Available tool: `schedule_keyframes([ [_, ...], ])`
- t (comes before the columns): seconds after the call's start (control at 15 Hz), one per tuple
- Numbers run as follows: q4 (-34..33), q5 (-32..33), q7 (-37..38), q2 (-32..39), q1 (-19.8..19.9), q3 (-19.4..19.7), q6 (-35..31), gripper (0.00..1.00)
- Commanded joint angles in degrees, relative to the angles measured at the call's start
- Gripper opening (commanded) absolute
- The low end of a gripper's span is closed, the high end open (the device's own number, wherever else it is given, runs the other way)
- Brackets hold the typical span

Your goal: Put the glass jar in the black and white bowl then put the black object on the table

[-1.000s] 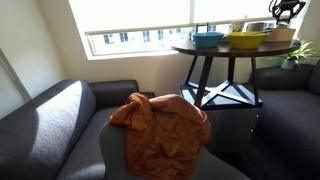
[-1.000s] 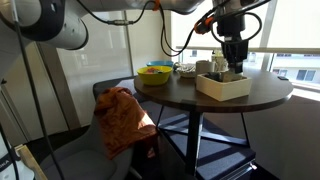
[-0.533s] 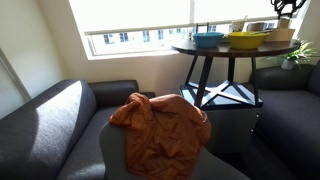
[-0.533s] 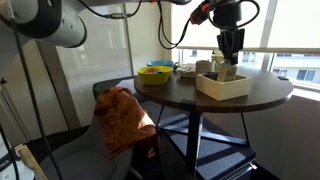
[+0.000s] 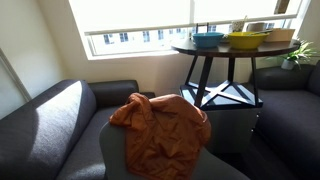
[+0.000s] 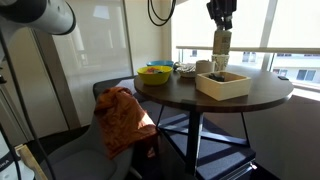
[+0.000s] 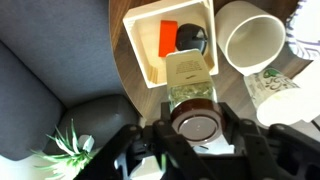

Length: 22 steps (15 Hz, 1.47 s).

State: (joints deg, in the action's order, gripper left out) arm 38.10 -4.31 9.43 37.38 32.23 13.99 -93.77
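Observation:
The gripper will next carry the jar (image 6: 221,46) toward the patterned bowl (image 6: 187,71), which is below and to the gripper's right in the wrist view, then go down and release the jar inside the bowl.
My gripper (image 7: 196,128) is shut on the glass jar (image 7: 190,80), which has a brown lid and a pale label. In an exterior view the gripper (image 6: 222,14) holds the jar (image 6: 221,46) upright, well above the white box (image 6: 222,85). The black object (image 7: 192,38) lies in that box (image 7: 140,45) beside an orange thing (image 7: 168,38). The box stands on the round dark brown table (image 6: 200,100), also seen in the other exterior view (image 5: 215,50). A black and white patterned rim, probably the bowl (image 7: 297,30), shows at the wrist view's right edge.
A yellow bowl (image 6: 155,74) and a blue bowl (image 5: 208,39) stand on the table. White cups (image 7: 250,40) are beside the box. A chair with an orange cloth (image 6: 120,115) stands in front, a grey sofa (image 5: 50,120) by the window, and a plant (image 7: 65,150) below.
The gripper has risen with the jar, from down at the white box to well above it. In the exterior view with the sofa it has left the frame at the top.

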Motion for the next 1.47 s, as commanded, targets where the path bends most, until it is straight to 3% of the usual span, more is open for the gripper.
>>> schedule_keyframes([
  [0.0, 1.93, -1.22, -5.71, -5.29, -2.14, -2.76, -1.68, 0.25],
  [0.47, 5.65, -1.04, -12.59, -10.07, -8.84, -9.49, -1.58, 0.25],
  [0.67, 8.88, -2.24, -13.56, -9.26, -9.38, -11.41, -1.61, 0.25],
  [0.73, 4.98, -0.15, -11.37, -7.96, -9.94, -10.59, -0.81, 0.5],
  [0.93, 7.39, -0.29, -12.18, -7.61, -9.91, -11.22, -0.91, 0.5],
  [1.0, 7.51, -0.38, -12.32, -7.65, -9.8, -11.22, -0.91, 0.25],
  [1.4, 9.35, 1.99, 2.16, -2.59, -12.75, -9.5, -12.02, 0.25],
])
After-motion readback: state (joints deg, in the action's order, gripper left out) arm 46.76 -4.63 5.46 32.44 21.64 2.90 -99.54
